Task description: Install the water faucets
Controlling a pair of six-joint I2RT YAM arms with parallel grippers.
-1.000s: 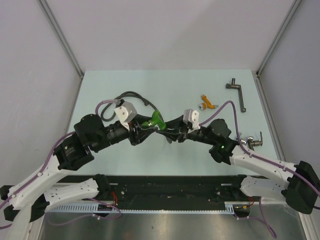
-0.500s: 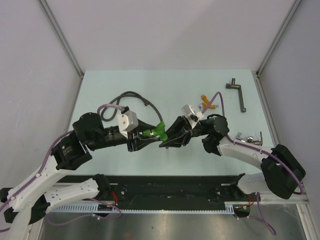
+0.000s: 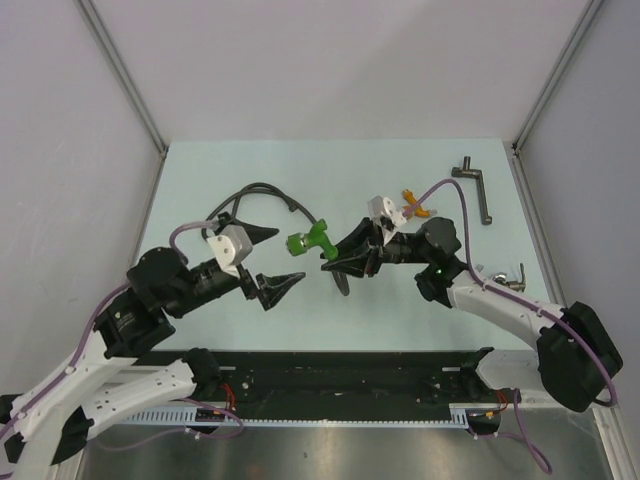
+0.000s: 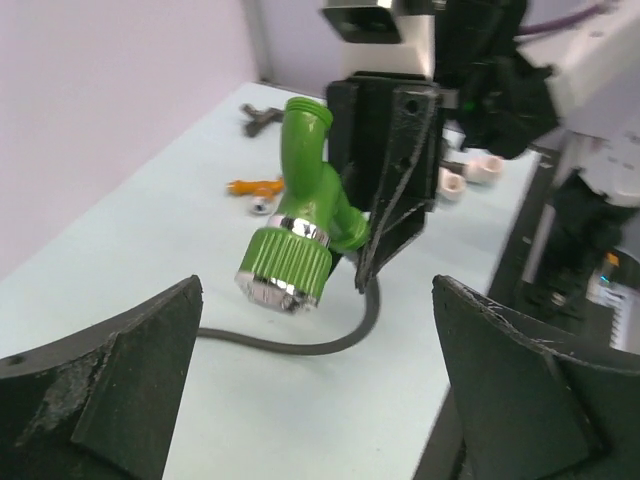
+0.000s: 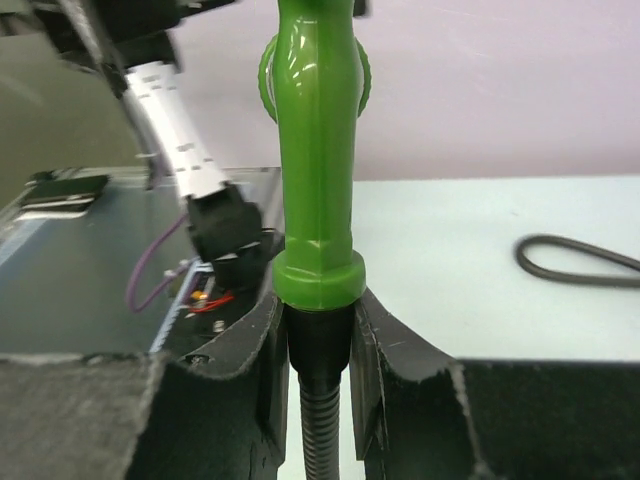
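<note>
The green faucet (image 3: 308, 240) is joined to the hose, so next I will lower my right gripper outward to the bare tabletop before the orange faucet and let go of the hose end.
The green water faucet (image 3: 308, 240) hangs above the table, joined to the end of the black hose (image 5: 318, 345). My right gripper (image 3: 338, 262) is shut on that black hose end just below the faucet's collar (image 5: 318, 275). In the left wrist view the green faucet (image 4: 300, 215) shows its ribbed ring and silver tip. My left gripper (image 3: 274, 259) stands wide open, a little to the left of the faucet and apart from it, with nothing between its fingers (image 4: 100, 390). The orange water faucet (image 3: 413, 207) lies on the table behind the right gripper.
The hose (image 3: 255, 193) loops over the table behind the left gripper. A dark metal crank (image 3: 476, 186) lies at the back right, and a silver fitting (image 3: 506, 280) sits near the right edge. Small pale caps (image 4: 470, 175) rest near the right arm.
My left gripper has let go of the green faucet, opened wide and drawn back to the left. The right gripper has kept its hold on the hose end and lowered the faucet slightly.
</note>
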